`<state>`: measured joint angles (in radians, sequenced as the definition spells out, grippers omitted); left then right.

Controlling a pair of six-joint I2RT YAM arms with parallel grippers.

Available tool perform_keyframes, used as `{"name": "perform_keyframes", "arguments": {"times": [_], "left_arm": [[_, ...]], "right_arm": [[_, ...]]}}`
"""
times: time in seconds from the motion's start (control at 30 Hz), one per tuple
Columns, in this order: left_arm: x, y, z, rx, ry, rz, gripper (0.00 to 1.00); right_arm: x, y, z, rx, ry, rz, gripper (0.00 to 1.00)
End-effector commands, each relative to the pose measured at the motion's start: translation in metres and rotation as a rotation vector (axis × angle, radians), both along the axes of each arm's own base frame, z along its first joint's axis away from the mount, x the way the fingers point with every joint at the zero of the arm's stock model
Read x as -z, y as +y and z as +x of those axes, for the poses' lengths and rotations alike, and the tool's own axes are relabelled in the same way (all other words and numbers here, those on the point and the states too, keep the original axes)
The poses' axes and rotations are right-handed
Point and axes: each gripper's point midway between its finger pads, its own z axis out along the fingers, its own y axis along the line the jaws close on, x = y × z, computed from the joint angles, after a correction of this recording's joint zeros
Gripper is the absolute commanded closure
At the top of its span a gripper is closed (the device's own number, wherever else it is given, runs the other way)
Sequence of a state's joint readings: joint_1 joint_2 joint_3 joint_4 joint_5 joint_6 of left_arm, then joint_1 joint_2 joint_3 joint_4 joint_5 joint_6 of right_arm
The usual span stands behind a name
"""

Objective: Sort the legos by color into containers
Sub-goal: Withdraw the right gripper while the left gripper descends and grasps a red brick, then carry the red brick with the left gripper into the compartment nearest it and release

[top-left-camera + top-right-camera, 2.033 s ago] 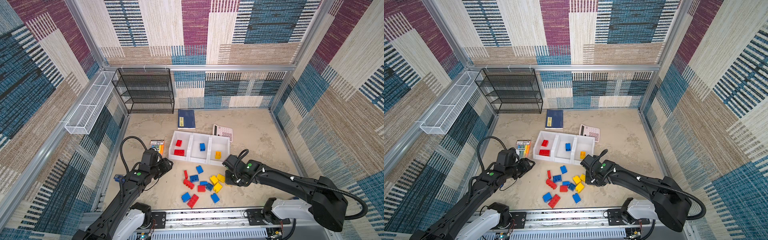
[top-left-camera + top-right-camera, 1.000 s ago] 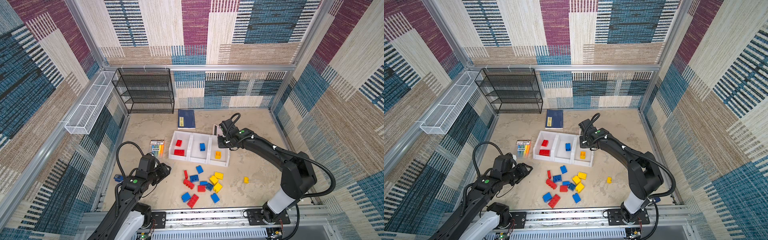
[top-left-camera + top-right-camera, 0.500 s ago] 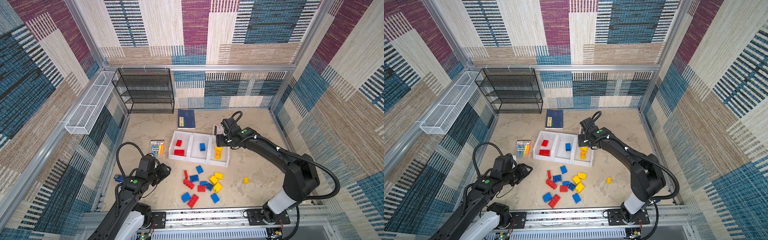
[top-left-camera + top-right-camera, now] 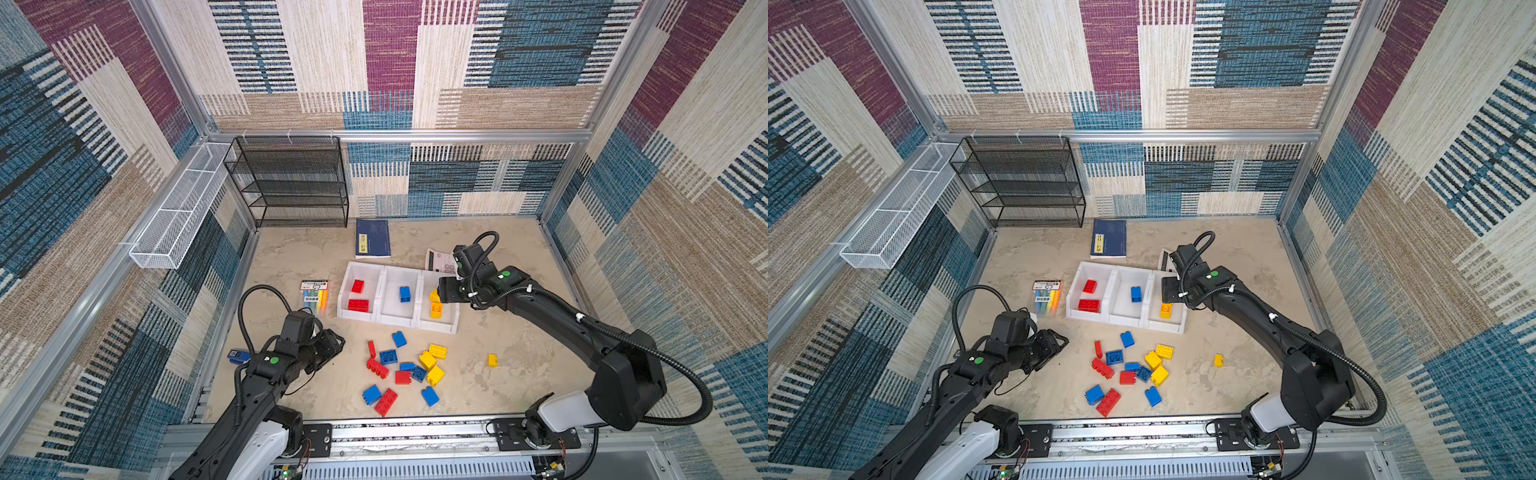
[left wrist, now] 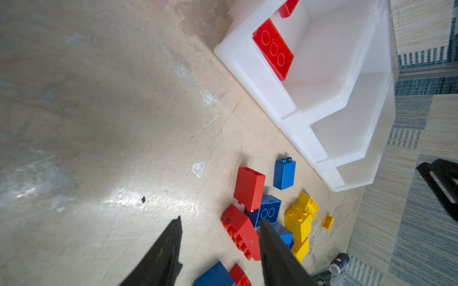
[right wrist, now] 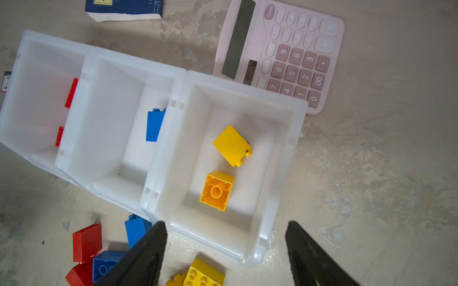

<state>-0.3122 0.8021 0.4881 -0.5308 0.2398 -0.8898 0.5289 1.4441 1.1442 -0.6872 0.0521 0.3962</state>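
Note:
I should next swing my left gripper down to the cluster, with its fingers on both sides of the narrow red lego point(image 5: 249, 188). Of the loose reds, that lego is closest to the reds' container.
Three white containers point(image 4: 360, 317) stand in a row at mid table. The left one holds two red legos point(image 4: 358, 304), the middle one a blue lego point(image 4: 404, 293), and the right one point(image 6: 285, 153) two yellow legos point(image 6: 216, 190). Several loose red, blue and yellow legos point(image 4: 399, 370) lie in a cluster in front of the bins. A lone yellow brick point(image 4: 492, 360) lies to their right. My right gripper point(image 6: 225, 225) hangs open and empty over the right bin's front edge. The left gripper point(image 5: 219, 220) is open and empty, low over the table just left of the cluster.
A pink calculator point(image 6: 282, 54) and a blue book point(image 4: 372, 238) lie behind the bins. A marker pack point(image 4: 314, 295) lies to their left. A black mesh rack point(image 4: 291, 183) and a white wire basket point(image 4: 178, 208) stand along the back left.
My right gripper has opened and dropped a yellow brick into the right bin, where it now lies beside the other one. The left arm has barely moved.

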Motion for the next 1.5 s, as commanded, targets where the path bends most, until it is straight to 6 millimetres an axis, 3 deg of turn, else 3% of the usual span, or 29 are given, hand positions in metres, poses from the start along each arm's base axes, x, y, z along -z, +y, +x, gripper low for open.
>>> {"name": "perform_keyframes", "arguments": {"times": [0.0,0.3,0.6,0.77,1.07,1.3,1.47], "left_arm": [[-0.005,-0.014,0.009,0.037,-0.025,-0.011,0.46],[0.007,-0.063,0.025,0.184,-0.015,0.037,0.46],[0.024,-0.082,0.034,0.277,0.028,0.109,0.46],[0.036,-0.078,0.034,0.271,0.068,0.212,0.51],[0.053,-0.091,0.035,0.327,0.102,0.265,0.62],[0.061,-0.088,0.033,0.327,0.117,0.296,0.82],[0.059,-0.089,0.033,0.327,0.110,0.290,0.89]], "right_arm": [[-0.006,0.000,-0.005,0.014,-0.011,0.040,0.22],[0.000,-0.007,-0.021,0.056,0.019,0.064,0.22],[0.004,-0.013,-0.033,0.084,0.028,0.093,0.22],[0.005,-0.013,-0.035,0.089,0.036,0.101,0.22],[0.007,-0.015,-0.039,0.097,0.042,0.105,0.22],[0.005,-0.017,-0.042,0.103,0.037,0.109,0.22],[0.004,-0.020,-0.045,0.108,0.034,0.110,0.22]]}}
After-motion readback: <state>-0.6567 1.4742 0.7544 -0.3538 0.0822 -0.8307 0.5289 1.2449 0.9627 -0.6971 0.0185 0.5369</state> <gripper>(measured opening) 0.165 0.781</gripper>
